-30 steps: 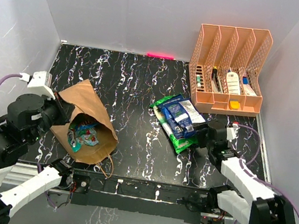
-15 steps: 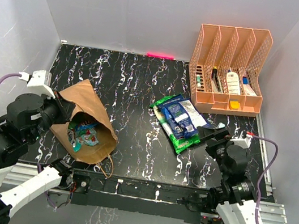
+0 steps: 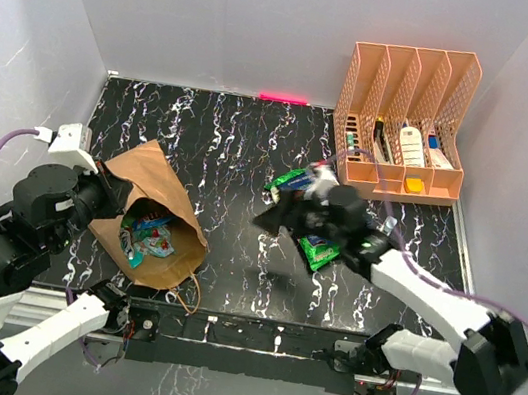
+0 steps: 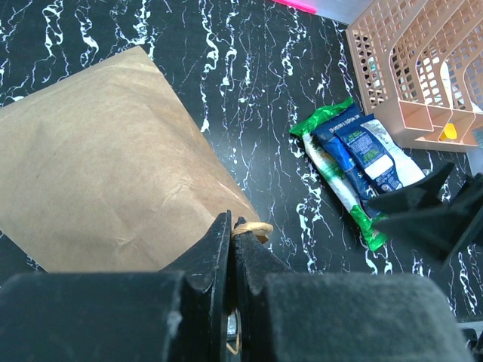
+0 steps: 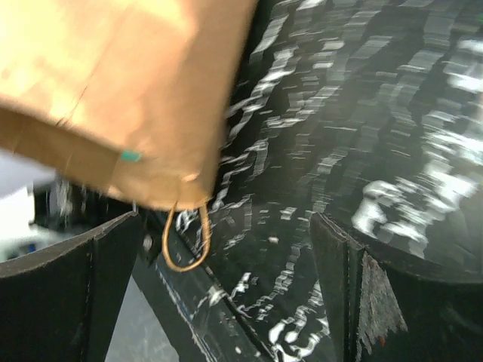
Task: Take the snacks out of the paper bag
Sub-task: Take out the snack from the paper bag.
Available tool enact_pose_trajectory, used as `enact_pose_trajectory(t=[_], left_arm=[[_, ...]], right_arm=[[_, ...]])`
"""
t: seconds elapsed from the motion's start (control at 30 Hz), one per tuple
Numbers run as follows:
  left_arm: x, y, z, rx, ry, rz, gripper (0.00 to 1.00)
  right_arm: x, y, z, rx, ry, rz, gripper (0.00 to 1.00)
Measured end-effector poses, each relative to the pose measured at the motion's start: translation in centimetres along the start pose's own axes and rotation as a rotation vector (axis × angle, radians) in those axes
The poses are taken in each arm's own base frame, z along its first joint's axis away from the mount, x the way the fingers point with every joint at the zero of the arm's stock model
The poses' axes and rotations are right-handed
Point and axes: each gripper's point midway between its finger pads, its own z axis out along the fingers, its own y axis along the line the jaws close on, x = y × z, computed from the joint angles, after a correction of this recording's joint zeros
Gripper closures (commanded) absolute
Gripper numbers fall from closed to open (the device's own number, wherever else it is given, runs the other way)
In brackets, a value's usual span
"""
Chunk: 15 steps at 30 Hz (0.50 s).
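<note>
The teal-green packet (image 3: 144, 231) (image 5: 130, 156) is inside the bag, to the left of my gripper in the top view. I should next swing my right gripper back and turn it into the bag's opening.
The brown paper bag (image 3: 155, 210) lies on its side at the left, its mouth facing the near edge. A teal-green packet (image 3: 144, 231) and a small red one (image 3: 164, 242) show inside it. My left gripper (image 3: 113, 201) is shut on the bag's twisted paper handle (image 4: 253, 226). A large green packet (image 4: 330, 160) and a dark blue packet (image 4: 364, 147) on top of it lie on the table at centre right. My right gripper (image 3: 266, 216) is open and empty above the table, left of those packets, its arm hiding part of them. The blurred right wrist view shows the bag (image 5: 121, 83) and its other handle (image 5: 187, 243) ahead.
An orange slotted file rack (image 3: 404, 120) with small bottles and tubes stands at the back right. White walls enclose the black marbled table (image 3: 233, 142) on three sides. The metal front rail (image 3: 242, 331) runs along the near edge.
My right arm has swung from the right side leftward over the green and blue packets, toward the bag, with its jaws open. The left gripper and bag have not moved.
</note>
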Motion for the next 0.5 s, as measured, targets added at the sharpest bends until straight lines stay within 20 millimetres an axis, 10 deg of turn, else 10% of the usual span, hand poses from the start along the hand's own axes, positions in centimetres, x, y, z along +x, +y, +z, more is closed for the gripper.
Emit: enact_pose_trajectory(t=[0.23, 0.5], left_arm=[[0.2, 0.4, -0.1, -0.017, 0.004, 0.004, 1.0], [0.6, 0.8, -0.4, -0.024, 0.015, 0.017, 1.0]], right_arm=[[9.7, 14.0, 4.9, -0.304, 0.178, -0.545, 0.02], [18.1, 16.7, 8.8, -0.459, 0.098, -1.16, 0.0]])
